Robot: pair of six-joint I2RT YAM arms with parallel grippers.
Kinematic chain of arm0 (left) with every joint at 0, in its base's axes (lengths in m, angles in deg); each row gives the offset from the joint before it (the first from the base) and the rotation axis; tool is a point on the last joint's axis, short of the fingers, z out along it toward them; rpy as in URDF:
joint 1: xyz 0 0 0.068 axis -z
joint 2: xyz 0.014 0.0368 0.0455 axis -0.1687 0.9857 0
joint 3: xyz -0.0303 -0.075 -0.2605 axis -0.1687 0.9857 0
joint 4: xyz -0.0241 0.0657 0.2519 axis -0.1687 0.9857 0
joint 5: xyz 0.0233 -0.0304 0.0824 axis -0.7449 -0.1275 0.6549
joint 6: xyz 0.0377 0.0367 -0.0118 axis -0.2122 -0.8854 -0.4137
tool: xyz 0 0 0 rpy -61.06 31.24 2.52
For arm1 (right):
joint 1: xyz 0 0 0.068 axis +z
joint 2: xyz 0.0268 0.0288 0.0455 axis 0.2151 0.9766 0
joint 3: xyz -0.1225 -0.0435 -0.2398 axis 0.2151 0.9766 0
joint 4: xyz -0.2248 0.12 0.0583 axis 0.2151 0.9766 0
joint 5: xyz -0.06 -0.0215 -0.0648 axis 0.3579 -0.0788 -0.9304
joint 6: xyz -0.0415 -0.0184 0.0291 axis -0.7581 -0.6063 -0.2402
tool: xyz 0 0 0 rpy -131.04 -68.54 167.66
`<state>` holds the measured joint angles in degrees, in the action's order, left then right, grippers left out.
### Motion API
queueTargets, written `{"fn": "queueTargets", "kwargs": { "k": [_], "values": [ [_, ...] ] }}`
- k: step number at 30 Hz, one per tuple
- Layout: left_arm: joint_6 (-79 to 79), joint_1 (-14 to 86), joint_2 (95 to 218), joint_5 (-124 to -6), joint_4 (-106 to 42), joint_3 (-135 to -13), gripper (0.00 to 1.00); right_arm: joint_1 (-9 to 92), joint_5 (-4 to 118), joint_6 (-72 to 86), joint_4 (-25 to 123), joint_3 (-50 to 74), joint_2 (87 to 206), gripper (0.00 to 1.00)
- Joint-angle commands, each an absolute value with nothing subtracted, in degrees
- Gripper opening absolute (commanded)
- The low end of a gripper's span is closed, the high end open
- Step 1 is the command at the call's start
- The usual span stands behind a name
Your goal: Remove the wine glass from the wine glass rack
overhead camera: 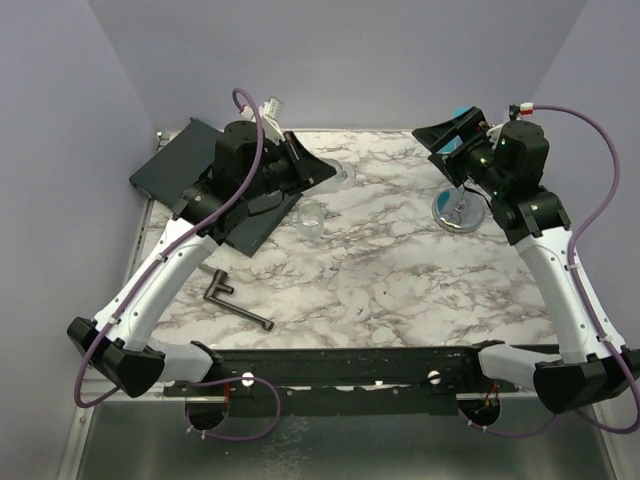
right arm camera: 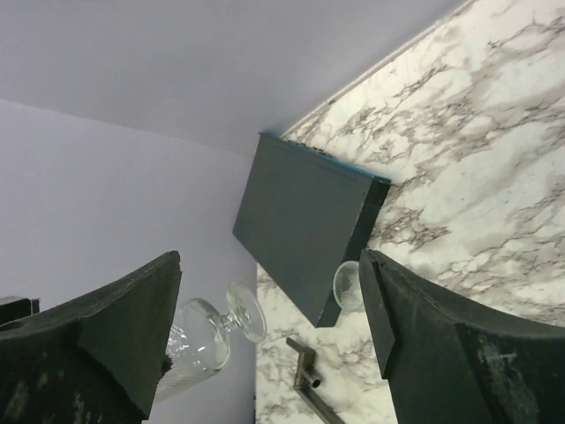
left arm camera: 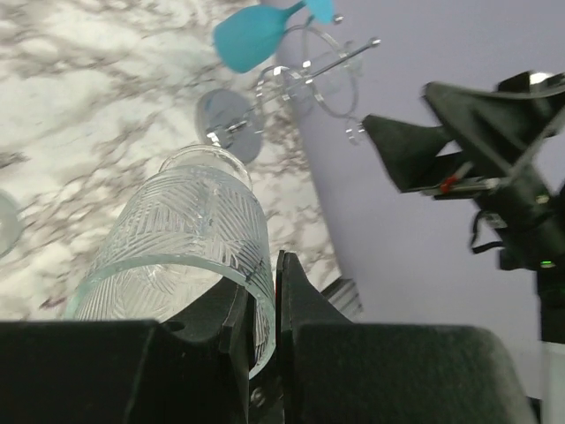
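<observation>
I will next move my left gripper back and down, tilting the wine glass foot-down onto the bare marble (overhead camera: 277, 270) between the small clear glass and the L-shaped tool.
The chrome wine glass rack (overhead camera: 458, 212) stands at the table's right, with round mirror base (left arm camera: 228, 119) and wire arms (left arm camera: 318, 75). A teal wine glass (left arm camera: 252, 35) hangs upside down from it. My left gripper (left arm camera: 262, 265) is shut on the rim of a clear patterned wine glass (left arm camera: 190, 238). It holds the glass in the air left of the rack, foot pointing away. The same glass shows in the right wrist view (right arm camera: 199, 336) and the top view (overhead camera: 343, 178). My right gripper (overhead camera: 445, 145) is open and empty, just above the rack.
A dark flat slab (overhead camera: 215, 180) lies at the back left, also in the right wrist view (right arm camera: 305, 221). A small clear glass (overhead camera: 312, 218) stands beside it. A black L-shaped tool (overhead camera: 235, 300) lies near the front left. Walls close the back and sides.
</observation>
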<state>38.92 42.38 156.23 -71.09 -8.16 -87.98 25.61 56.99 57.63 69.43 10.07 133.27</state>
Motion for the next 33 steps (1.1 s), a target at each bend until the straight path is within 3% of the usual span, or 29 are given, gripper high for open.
{"fn": "queueTargets", "kwargs": {
  "k": [1,4,11,19,33],
  "values": [
    [30.4,42.7,153.2,-62.3,10.7,-90.8,0.0,25.9,53.8,48.1,76.7,5.8,134.7,0.92],
    [28.9,42.7,152.5,-58.6,17.8,-90.1,0.0,25.9,52.4,45.8,78.9,4.2,135.5,1.0],
    [28.6,42.7,151.4,-54.3,25.8,-83.4,0.0,25.9,46.5,42.9,80.2,4.5,135.1,1.0],
    [28.0,42.7,156.2,-53.2,24.4,-75.9,0.0,26.0,43.6,40.7,81.0,4.4,134.4,1.0],
    [25.0,42.6,167.4,-49.3,17.8,-73.9,0.0,25.0,44.3,37.8,84.3,-1.3,137.9,1.0]
  ]
}}
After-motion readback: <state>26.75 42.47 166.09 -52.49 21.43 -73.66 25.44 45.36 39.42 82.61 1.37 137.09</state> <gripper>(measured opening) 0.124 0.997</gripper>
